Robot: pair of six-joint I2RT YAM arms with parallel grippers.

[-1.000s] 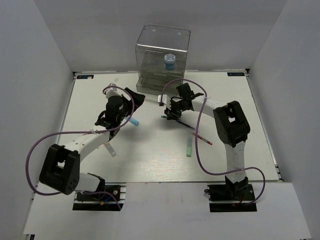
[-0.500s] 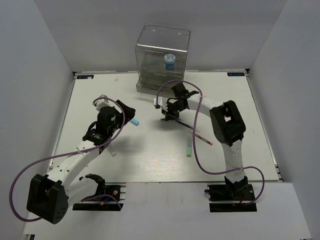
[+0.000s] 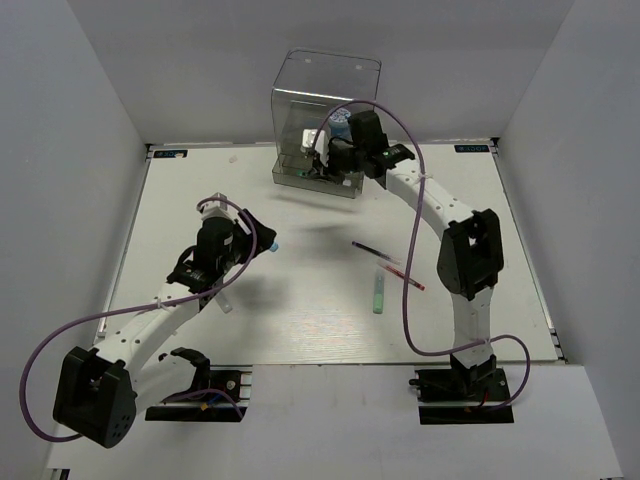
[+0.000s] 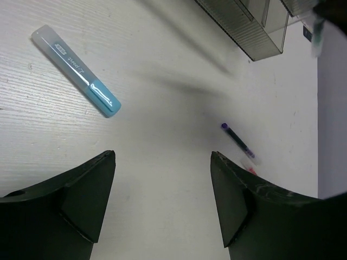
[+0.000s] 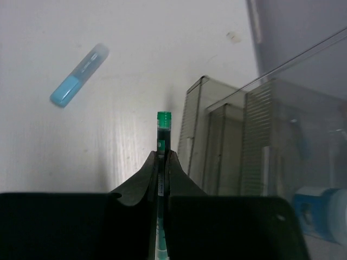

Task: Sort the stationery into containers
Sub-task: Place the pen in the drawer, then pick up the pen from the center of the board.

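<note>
The thin dark pen still hangs outside the box's near side, so my right gripper will move outward and down to release the pen into the box's open front section [image 3: 296, 168] [image 5: 200, 146].
My right gripper [image 3: 337, 158] is shut on a thin dark pen with a green cap [image 5: 164, 132] and holds it in the air just in front of the grey-tinted drawers [image 5: 217, 146] of the tall clear box unit [image 3: 325, 85]. The round blue-white pot [image 5: 320, 214] stands inside the box. My left gripper [image 4: 162, 157] is open and empty, low over the table. A white marker with a blue cap [image 4: 76, 67] lies just ahead of it to the left; it also shows in the top view [image 3: 270, 245].
A dark pen [image 3: 365, 248], a red pen [image 3: 405, 277] and a green marker [image 3: 378, 295] lie on the table to the right of centre. Another white marker [image 3: 224, 302] lies beside the left arm. White walls enclose the table.
My right gripper has risen from the table's middle with the green-capped pen and moved back to the drawer unit. My left arm pulled back from the blue-capped marker and sank a little.
</note>
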